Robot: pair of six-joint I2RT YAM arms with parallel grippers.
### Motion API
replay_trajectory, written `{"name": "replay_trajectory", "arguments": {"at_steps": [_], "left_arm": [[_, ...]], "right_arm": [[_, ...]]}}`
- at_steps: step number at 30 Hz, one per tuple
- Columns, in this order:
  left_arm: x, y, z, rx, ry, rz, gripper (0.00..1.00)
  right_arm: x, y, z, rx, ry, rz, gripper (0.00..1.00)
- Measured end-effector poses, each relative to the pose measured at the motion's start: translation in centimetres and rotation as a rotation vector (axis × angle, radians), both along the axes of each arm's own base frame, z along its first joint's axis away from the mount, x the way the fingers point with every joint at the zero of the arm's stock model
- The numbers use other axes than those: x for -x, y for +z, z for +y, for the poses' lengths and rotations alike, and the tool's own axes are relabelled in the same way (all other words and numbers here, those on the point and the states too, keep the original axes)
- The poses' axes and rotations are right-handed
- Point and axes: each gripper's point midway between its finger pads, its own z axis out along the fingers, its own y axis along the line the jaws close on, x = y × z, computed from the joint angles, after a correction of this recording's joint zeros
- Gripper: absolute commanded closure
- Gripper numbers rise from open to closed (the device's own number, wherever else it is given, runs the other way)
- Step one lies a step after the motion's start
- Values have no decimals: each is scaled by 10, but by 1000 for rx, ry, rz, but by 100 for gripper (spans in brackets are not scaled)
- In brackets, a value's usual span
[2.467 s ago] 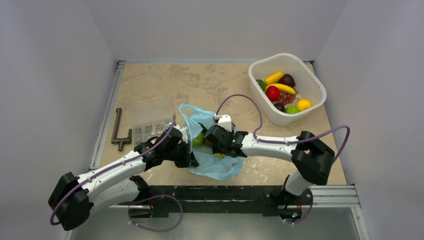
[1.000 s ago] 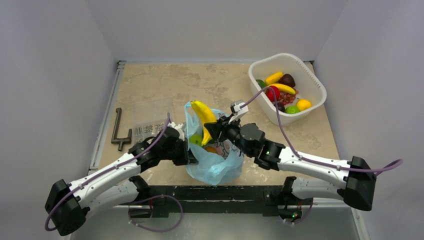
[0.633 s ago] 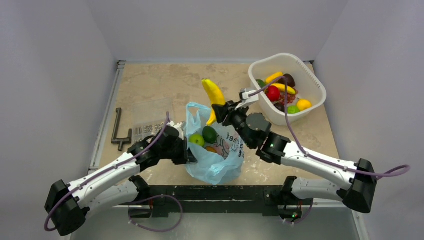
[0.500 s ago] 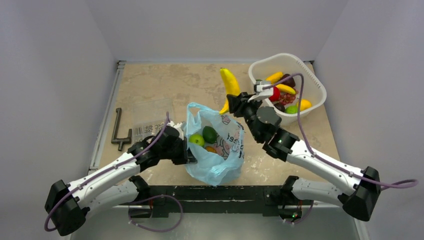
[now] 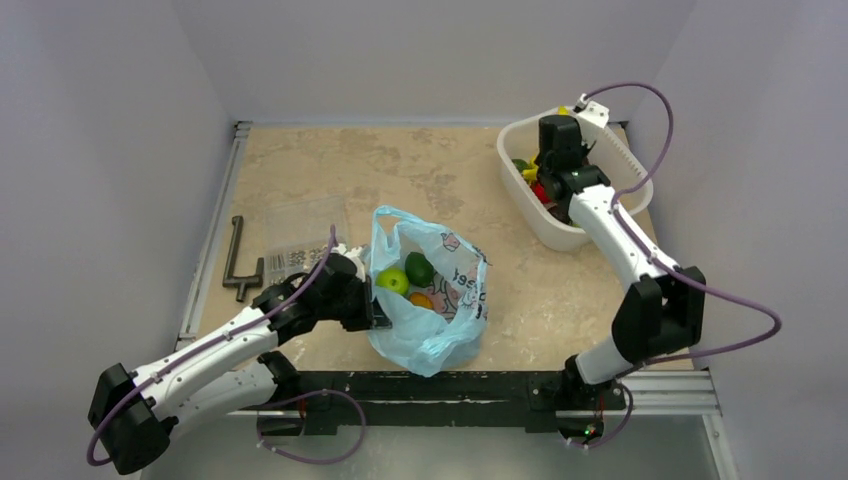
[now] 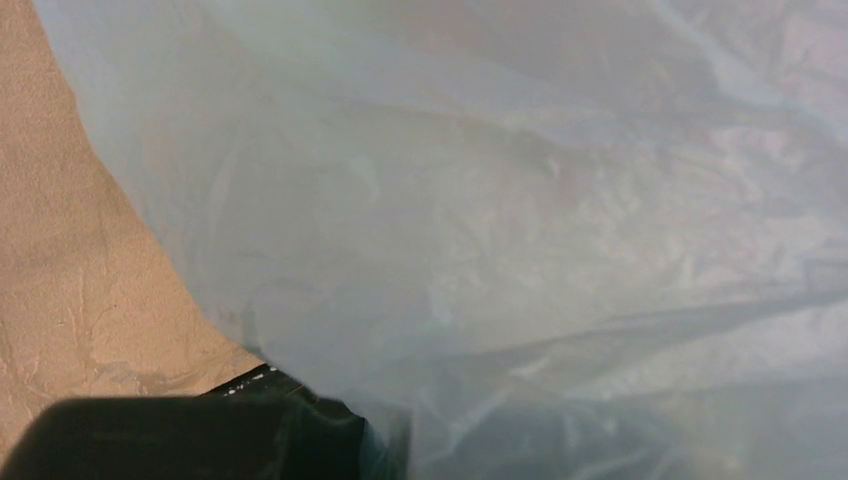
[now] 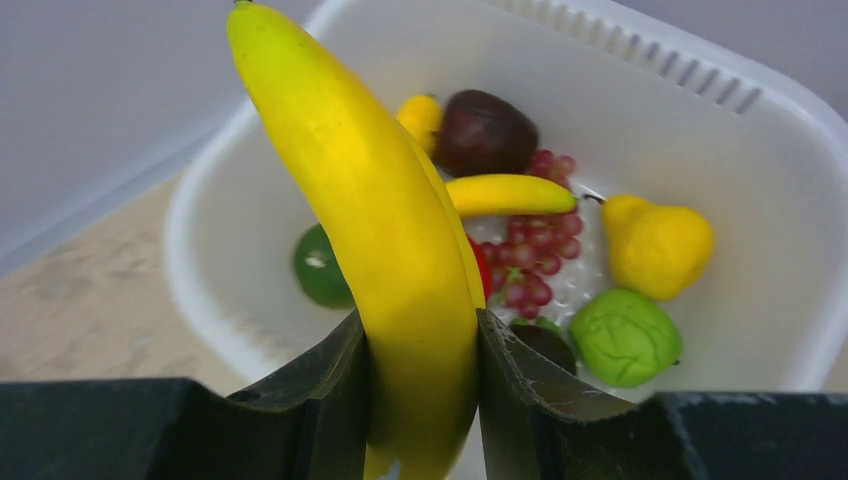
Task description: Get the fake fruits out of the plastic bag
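Note:
The right gripper lowers toward the red grapes (image 7: 530, 248) next and releases the yellow banana (image 7: 390, 220) over them, since the grapes lie below its fingers inside the white basket.
The light-blue plastic bag (image 5: 440, 322) stands open at the table's near middle. Inside it I see a light green apple (image 5: 393, 280), a dark green fruit (image 5: 419, 268) and an orange (image 5: 421, 299). My left gripper (image 5: 372, 302) is shut on the bag's left rim; in the left wrist view the bag's film (image 6: 520, 230) fills the frame beside one dark finger (image 6: 180, 440). My right gripper (image 5: 552, 158) is over the white basket (image 5: 630, 195), shut on a bunch of two yellow bananas (image 7: 390, 220) that stands upright between its fingers (image 7: 325, 385).
The basket (image 7: 760, 110) holds several fruits: a yellow pear (image 7: 660, 245), a green fruit (image 7: 625, 335), red grapes (image 7: 540, 255), a dark plum (image 7: 483, 130) and a small banana (image 7: 505, 193). A clear flat box (image 5: 300, 245) and a black handle (image 5: 238, 262) lie at the left.
My right gripper lifted the bunch of bananas out of the bag and carried it far right to above the basket. The left gripper kept hold of the bag's rim.

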Motion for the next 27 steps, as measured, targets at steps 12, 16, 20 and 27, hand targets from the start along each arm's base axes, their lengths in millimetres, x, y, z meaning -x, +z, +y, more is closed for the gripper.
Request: {"name": "replay_trajectory", "arguments": {"at_steps": [12,16,20,27], "left_arm": [[2,1,2,-1,0,1,100],[1,4,1,1,-1,-1,100],[-2,9,-2,1,-4,-4,100],[-3,10,-3,0,-6,-9,100]], "right_arm": [[-5,-114,-92,75,-250,355,88],[-2,-124,-103,90,-282,386,51],[0,-125,-104,90,-287,395,21],[7,-100,-94,63,-228,365,13]]}}
